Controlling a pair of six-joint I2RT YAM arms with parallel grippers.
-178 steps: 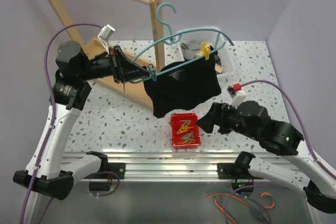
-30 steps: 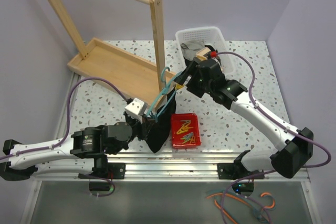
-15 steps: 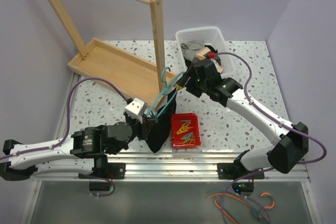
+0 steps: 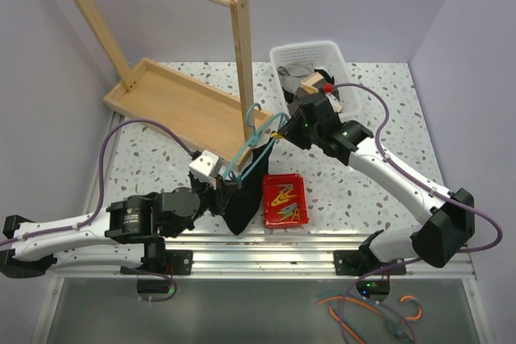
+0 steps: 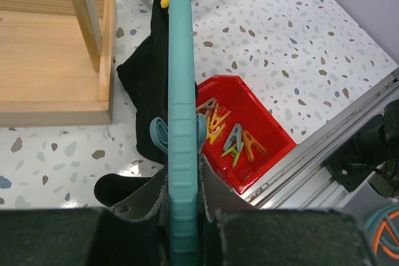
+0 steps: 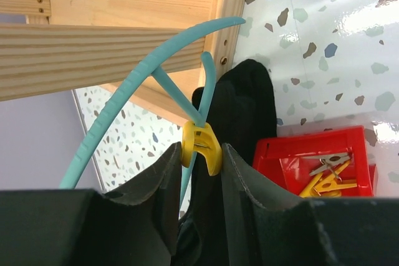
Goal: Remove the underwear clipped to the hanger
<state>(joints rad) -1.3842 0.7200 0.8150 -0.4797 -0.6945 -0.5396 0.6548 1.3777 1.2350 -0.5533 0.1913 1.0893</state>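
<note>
The red tray [image 6: 312, 163] is below the robot's right gripper and back from it, so the right gripper should next move back and down over the tray to release the yellow clip [image 6: 202, 143].
The teal hanger [image 4: 242, 155] stands tilted, one end low near the table's front and the other raised toward the wooden post. My left gripper [image 4: 228, 192] [image 5: 184, 216] is shut on the hanger [image 5: 179, 91] at its low end. The black underwear [image 4: 246, 199] [image 5: 144, 85] hangs crumpled beneath it, down to the table. A teal clip [image 5: 159, 138] sits just beyond my left fingers. At the upper end, my right gripper [image 4: 280, 128] [image 6: 201, 149] is shut on a yellow clip [image 6: 202, 143] that pins the underwear [image 6: 249, 110] to the hanger [image 6: 124, 104].
A red tray [image 4: 284, 199] holding several loose clips lies just right of the underwear. A tall wooden rack [image 4: 177, 102] with its post [image 4: 240, 54] stands behind the hanger. A white basket [image 4: 310, 54] holding cloths is at the back right.
My right gripper has drawn its fingers in until both pads press the yellow clip. The left arm, hanger and underwear have come down.
</note>
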